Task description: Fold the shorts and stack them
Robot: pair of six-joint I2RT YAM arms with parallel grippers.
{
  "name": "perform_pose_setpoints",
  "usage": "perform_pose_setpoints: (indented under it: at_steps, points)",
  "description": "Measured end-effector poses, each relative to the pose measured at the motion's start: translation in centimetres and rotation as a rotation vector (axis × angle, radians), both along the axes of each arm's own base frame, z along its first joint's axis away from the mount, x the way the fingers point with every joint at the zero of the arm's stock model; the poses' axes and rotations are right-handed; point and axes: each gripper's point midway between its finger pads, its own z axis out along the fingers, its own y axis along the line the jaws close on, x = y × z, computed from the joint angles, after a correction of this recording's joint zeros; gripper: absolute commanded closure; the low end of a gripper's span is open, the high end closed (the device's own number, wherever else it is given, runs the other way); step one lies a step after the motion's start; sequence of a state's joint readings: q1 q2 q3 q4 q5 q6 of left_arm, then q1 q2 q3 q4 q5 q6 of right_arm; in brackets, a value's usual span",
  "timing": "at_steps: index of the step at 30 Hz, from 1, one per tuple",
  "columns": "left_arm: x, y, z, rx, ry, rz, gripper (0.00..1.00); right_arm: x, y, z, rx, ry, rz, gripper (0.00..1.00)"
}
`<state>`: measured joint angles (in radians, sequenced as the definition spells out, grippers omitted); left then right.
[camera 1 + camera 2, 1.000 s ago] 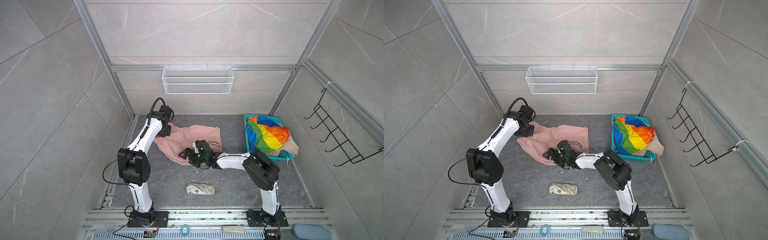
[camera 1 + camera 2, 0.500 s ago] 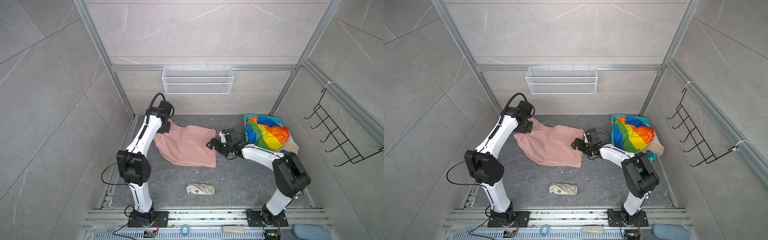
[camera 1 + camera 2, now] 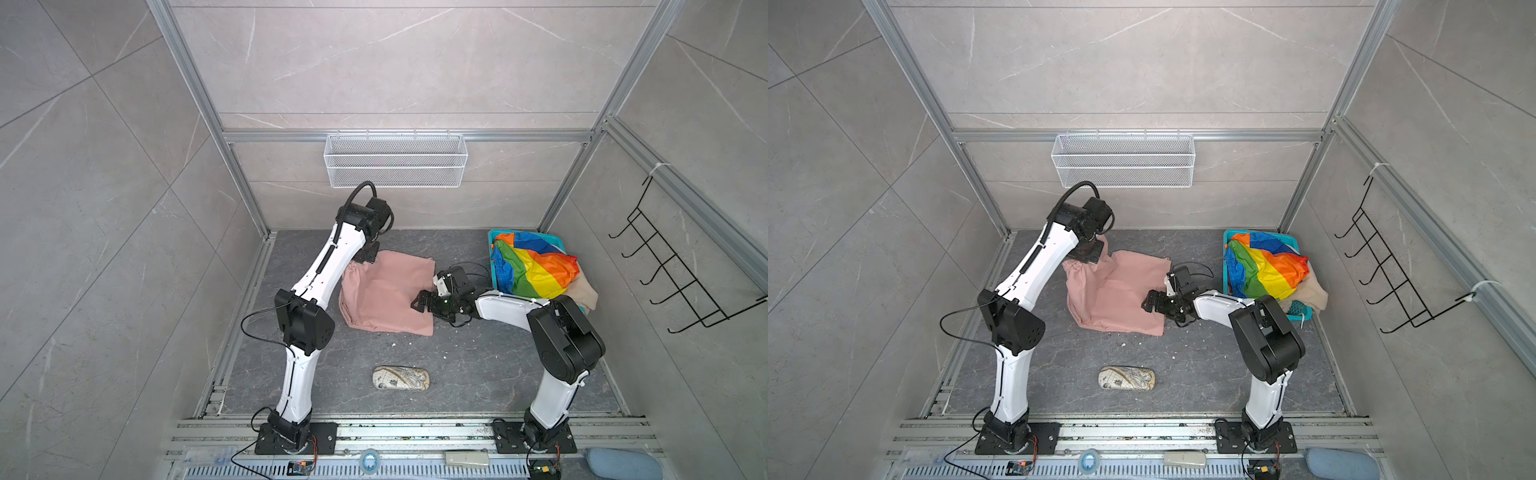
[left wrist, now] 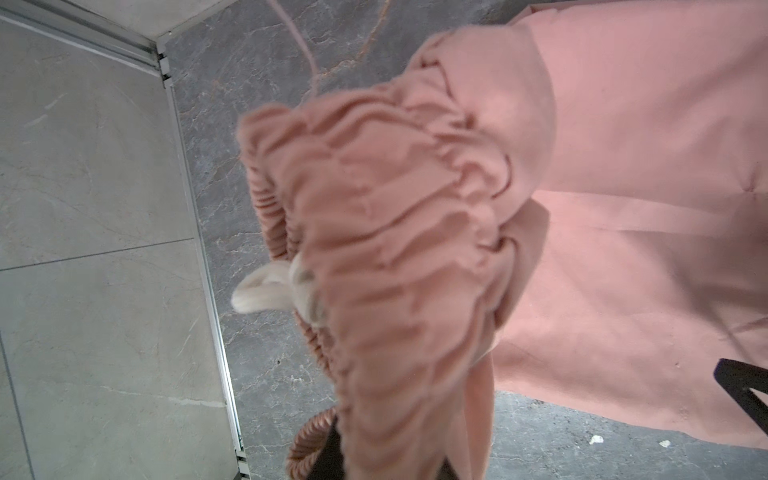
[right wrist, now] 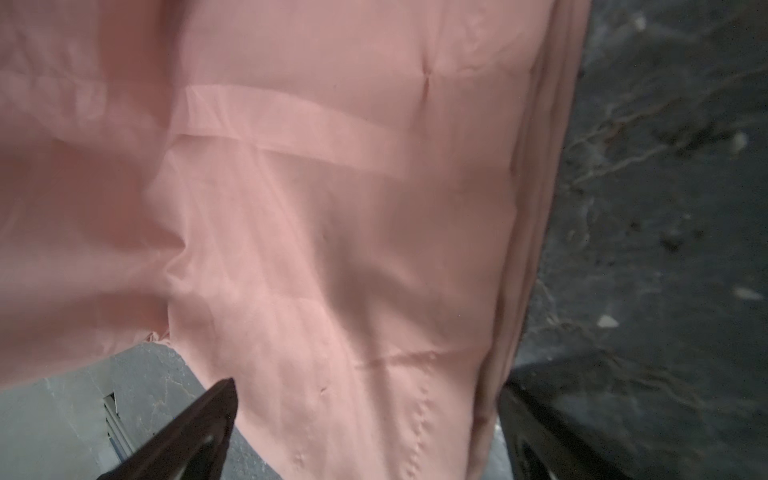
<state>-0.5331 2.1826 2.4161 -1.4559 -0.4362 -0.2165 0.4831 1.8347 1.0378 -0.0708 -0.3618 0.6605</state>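
Note:
The shorts' flat cloth (image 4: 668, 216) spreads below the gripper toward the basket. The waistband (image 4: 395, 208) goes over it next in my left gripper, comes down and is released on the cloth.
The dusty pink shorts (image 3: 386, 295) (image 3: 1117, 295) lie spread on the dark floor in both top views. My left gripper (image 3: 368, 255) (image 3: 1090, 253) is shut on their gathered waistband (image 4: 395, 208) at the far left corner, the cloth bunched over my left gripper (image 4: 386, 461). My right gripper (image 3: 424, 305) (image 3: 1152, 305) hangs open low over the shorts' right edge; in the right wrist view the pink cloth (image 5: 332, 208) runs between the spread jaws of the gripper (image 5: 365, 432). The rainbow-striped shorts (image 3: 536, 270) (image 3: 1266, 270) and the beige shorts (image 3: 584, 293) (image 3: 1312, 295) are heaped in the basket.
A teal basket (image 3: 494, 266) (image 3: 1226, 257) stands at the back right corner. A patterned pouch (image 3: 401, 379) (image 3: 1126, 379) lies on the floor near the front. A white wire shelf (image 3: 395, 166) hangs on the back wall, a black hook rack (image 3: 681, 282) on the right wall.
The pink shorts went from spread wide to drawn in to the right at their left end. My right gripper swung from their middle out to the right, then back to their right edge. My left gripper kept its hold, moving clearly to the right.

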Motion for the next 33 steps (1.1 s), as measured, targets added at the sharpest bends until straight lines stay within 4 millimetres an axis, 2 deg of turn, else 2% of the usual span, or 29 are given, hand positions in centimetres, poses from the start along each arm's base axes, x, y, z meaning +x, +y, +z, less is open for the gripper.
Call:
perform_pose_setpoints:
  at_steps: [4, 10, 16, 21, 22, 23, 24, 26, 28, 31, 33]
  points:
    - [-0.7, -3.7, -1.7, -0.043, 0.037, -0.029, 0.92, 0.2, 0.5, 0.1, 0.026, -0.014, 0.012, 0.01]
    - [-1.8, -8.3, -4.4, -0.158, 0.109, -0.042, 0.9, 0.5, 1.2, 0.2, 0.067, -0.041, 0.031, 0.01]
    - [-1.4, -10.7, -6.1, -0.284, 0.132, -0.023, 0.83, 0.5, 1.5, 0.3, 0.105, -0.058, 0.044, 0.01]
    - [-0.7, -12.6, -8.7, -0.372, 0.146, -0.016, 0.73, 0.1, 1.0, 0.4, 0.132, -0.054, 0.038, 0.01]
    - [-0.6, -13.1, -9.2, -0.395, 0.146, -0.02, 0.64, -0.1, 0.8, 0.4, 0.133, -0.048, 0.036, 0.01]
    - [-0.4, -13.4, -9.4, -0.421, 0.138, -0.024, 0.4, -0.4, 0.6, 0.5, 0.133, -0.044, 0.032, 0.01]
    - [-0.5, -13.8, -9.5, -0.451, 0.135, -0.033, 0.01, -0.7, 0.3, 0.5, 0.131, -0.039, 0.029, 0.01]
    - [-0.6, -14.5, -8.6, -0.514, 0.103, -0.055, 0.0, -1.5, -0.5, 0.6, 0.127, -0.024, 0.019, 0.01]
    - [-0.6, -14.9, -6.3, -0.578, 0.039, -0.085, 0.0, -2.3, -1.3, 0.8, 0.121, -0.012, 0.008, 0.01]
    - [-0.8, -14.5, -0.6, -0.661, -0.109, -0.144, 0.0, -3.3, -2.5, 2.0, 0.108, -0.018, -0.011, 0.01]
    - [-1.5, -13.4, 3.6, -0.723, -0.231, -0.165, 0.0, -3.3, -3.1, 3.7, 0.097, -0.055, -0.025, 0.01]
